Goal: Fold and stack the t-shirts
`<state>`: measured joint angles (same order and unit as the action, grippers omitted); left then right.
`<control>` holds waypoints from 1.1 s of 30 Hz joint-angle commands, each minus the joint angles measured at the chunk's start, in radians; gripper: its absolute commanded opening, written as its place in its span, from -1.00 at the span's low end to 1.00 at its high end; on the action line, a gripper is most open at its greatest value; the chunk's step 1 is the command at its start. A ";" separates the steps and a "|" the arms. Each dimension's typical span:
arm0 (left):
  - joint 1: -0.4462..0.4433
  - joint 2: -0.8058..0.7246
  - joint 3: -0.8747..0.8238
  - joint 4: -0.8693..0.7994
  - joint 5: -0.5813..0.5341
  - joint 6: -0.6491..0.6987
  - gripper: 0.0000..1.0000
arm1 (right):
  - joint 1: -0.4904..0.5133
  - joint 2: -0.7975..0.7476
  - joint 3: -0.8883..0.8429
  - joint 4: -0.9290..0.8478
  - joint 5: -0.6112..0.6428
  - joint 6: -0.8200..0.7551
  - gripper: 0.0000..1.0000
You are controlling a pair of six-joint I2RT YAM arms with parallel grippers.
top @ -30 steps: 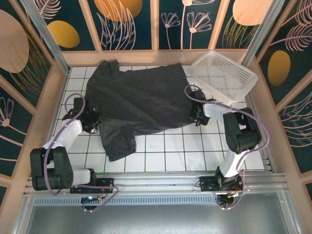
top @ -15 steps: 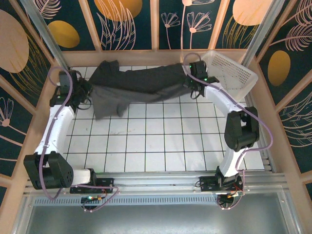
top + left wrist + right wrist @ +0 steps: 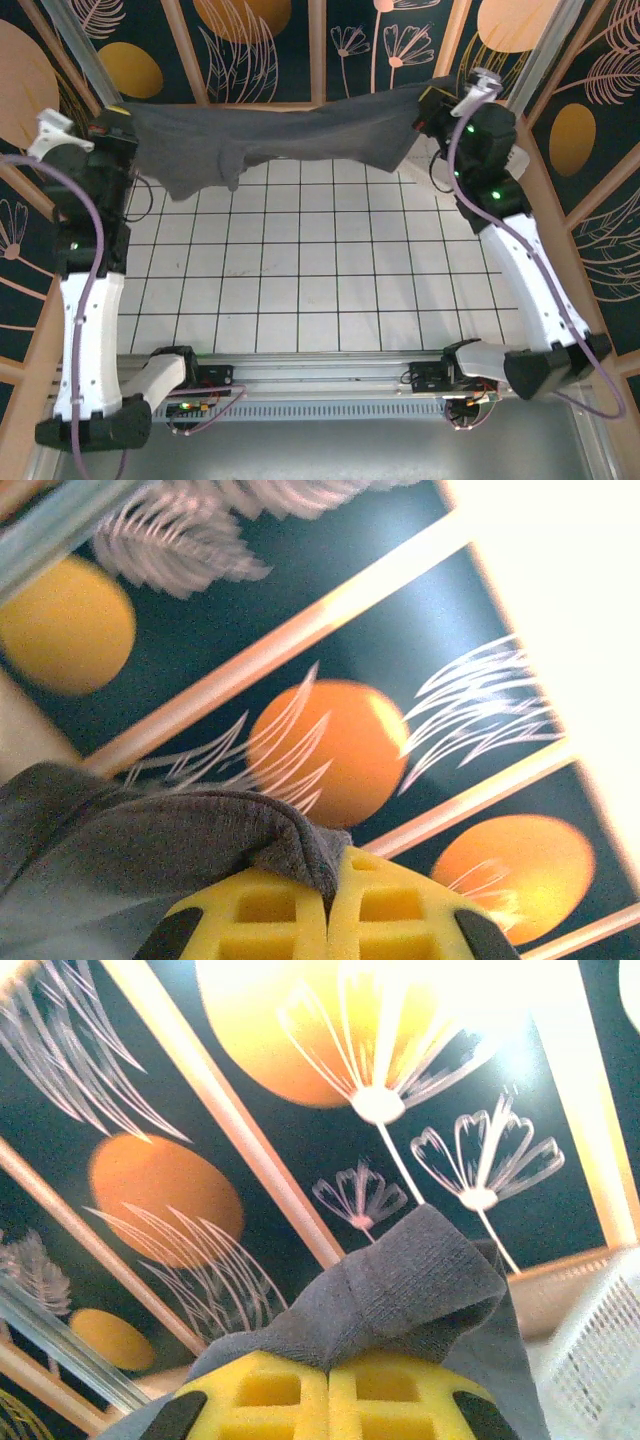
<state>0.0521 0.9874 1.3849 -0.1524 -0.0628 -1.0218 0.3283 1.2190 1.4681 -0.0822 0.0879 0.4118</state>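
Observation:
The shirt hangs stretched in the air; my right gripper should next swing outward and slightly down and let go while still above the tiles.
A dark charcoal t-shirt [image 3: 290, 138] hangs stretched in the air along the back wall, lifted off the tiled table. My left gripper [image 3: 122, 118] is raised at the far left and shut on the shirt's left end; its yellow pads [image 3: 270, 910] pinch a fold of grey cloth [image 3: 150, 840]. My right gripper [image 3: 428, 105] is raised at the far right and shut on the shirt's right end, with bunched cloth [image 3: 410, 1295] clamped between its yellow pads [image 3: 390, 1395]. A sleeve [image 3: 205, 175] droops below the left part.
The white tiled table [image 3: 310, 260] lies below the hanging shirt. A white mesh basket [image 3: 600, 1345] stands at the back right, behind the right arm. Wooden frame rails and patterned walls close in the back and sides.
Both arms have risen and spread outward, lifting the shirt from the table's back edge into the air, where it now hangs taut between the two grippers.

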 commanded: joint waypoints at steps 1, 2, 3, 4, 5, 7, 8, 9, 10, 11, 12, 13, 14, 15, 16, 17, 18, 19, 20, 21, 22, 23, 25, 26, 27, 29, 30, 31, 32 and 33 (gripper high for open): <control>0.000 -0.021 0.093 0.129 -0.099 0.074 -1.00 | -0.006 -0.063 -0.006 0.091 0.008 -0.052 -1.00; 0.000 -0.007 0.126 0.126 -0.100 0.082 -1.00 | -0.007 -0.067 0.008 0.091 0.015 -0.055 -1.00; 0.000 0.017 0.158 0.124 -0.097 0.085 -1.00 | -0.011 -0.061 0.021 0.091 0.022 -0.056 -1.00; 0.000 0.042 0.182 0.119 -0.093 0.085 -1.00 | -0.016 -0.052 0.032 0.096 0.023 -0.052 -1.00; 0.000 0.073 0.200 0.111 -0.089 0.080 -1.00 | -0.027 -0.035 0.043 0.104 0.017 -0.044 -1.00; 0.000 0.137 0.226 0.084 -0.100 0.054 -1.00 | -0.050 0.030 0.080 0.104 -0.004 -0.025 -1.00; 0.000 0.174 0.226 0.081 -0.110 0.049 -1.00 | -0.059 0.078 0.108 0.099 -0.026 -0.019 -1.00; 0.000 0.212 0.219 0.082 -0.127 0.045 -1.00 | -0.065 0.134 0.134 0.095 -0.040 -0.011 -1.00; 0.000 0.246 0.214 0.080 -0.148 0.035 -1.00 | -0.071 0.186 0.163 0.093 -0.058 -0.002 -1.00; 0.002 0.292 0.207 0.099 -0.158 0.036 -1.00 | -0.077 0.247 0.199 0.093 -0.067 0.006 -1.00; 0.001 0.344 0.209 0.122 -0.157 0.053 -1.00 | -0.080 0.325 0.246 0.083 -0.103 0.014 -1.00; 0.003 0.397 0.225 0.124 -0.154 0.063 -1.00 | -0.081 0.391 0.298 0.063 -0.114 0.020 -1.00; 0.007 0.466 0.249 0.120 -0.143 0.069 -1.00 | -0.082 0.478 0.368 0.028 -0.129 0.027 -1.00; 0.014 0.537 0.277 0.119 -0.116 0.076 -1.00 | -0.084 0.569 0.452 -0.023 -0.145 0.037 -1.00; 0.020 0.601 0.303 0.114 -0.097 0.081 -1.00 | -0.088 0.653 0.542 -0.083 -0.160 0.045 -1.00; 0.029 0.677 0.342 0.100 -0.071 0.085 -1.00 | -0.094 0.766 0.669 -0.170 -0.192 0.057 -1.00; 0.040 0.766 0.396 0.068 -0.037 0.086 -0.94 | -0.103 0.883 0.812 -0.270 -0.230 0.070 -0.69; 0.048 0.842 0.452 0.033 0.002 0.096 -0.64 | -0.104 0.963 0.916 -0.340 -0.255 0.074 -0.40; 0.058 0.936 0.545 -0.038 0.056 0.106 -0.19 | -0.107 1.061 1.055 -0.436 -0.261 0.080 -0.09; 0.061 1.031 0.664 -0.142 0.096 0.119 0.33 | -0.103 1.137 1.160 -0.512 -0.251 0.078 0.09; 0.061 1.102 0.758 -0.215 0.142 0.144 0.65 | -0.101 1.175 1.204 -0.556 -0.236 0.076 0.18; 0.060 1.168 0.850 -0.298 0.182 0.164 0.79 | -0.096 1.187 1.208 -0.583 -0.216 0.075 0.23; 0.056 1.208 0.901 -0.406 0.198 0.192 0.82 | -0.086 1.133 1.086 -0.557 -0.185 0.059 0.25; 0.055 1.184 0.853 -0.428 0.179 0.207 0.81 | -0.080 1.071 0.957 -0.507 -0.171 0.054 0.26; 0.055 1.135 0.765 -0.425 0.152 0.211 0.78 | -0.073 0.997 0.812 -0.440 -0.167 0.054 0.25; 0.055 1.014 0.552 -0.376 0.118 0.197 0.72 | -0.065 0.863 0.546 -0.319 -0.162 0.075 0.24; 0.055 0.951 0.441 -0.342 0.119 0.183 0.68 | -0.060 0.804 0.429 -0.282 -0.159 0.089 0.22; 0.055 0.901 0.338 -0.315 0.126 0.164 0.64 | -0.054 0.758 0.339 -0.261 -0.153 0.102 0.20; 0.054 0.849 0.232 -0.290 0.134 0.138 0.58 | -0.046 0.707 0.238 -0.238 -0.147 0.114 0.15; 0.055 0.803 0.143 -0.269 0.140 0.116 0.54 | -0.034 0.661 0.141 -0.213 -0.145 0.121 0.08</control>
<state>0.1047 1.9491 1.6855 -0.4622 0.0650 -0.8703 0.2668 2.0483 1.7542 -0.4297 -0.0795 0.4953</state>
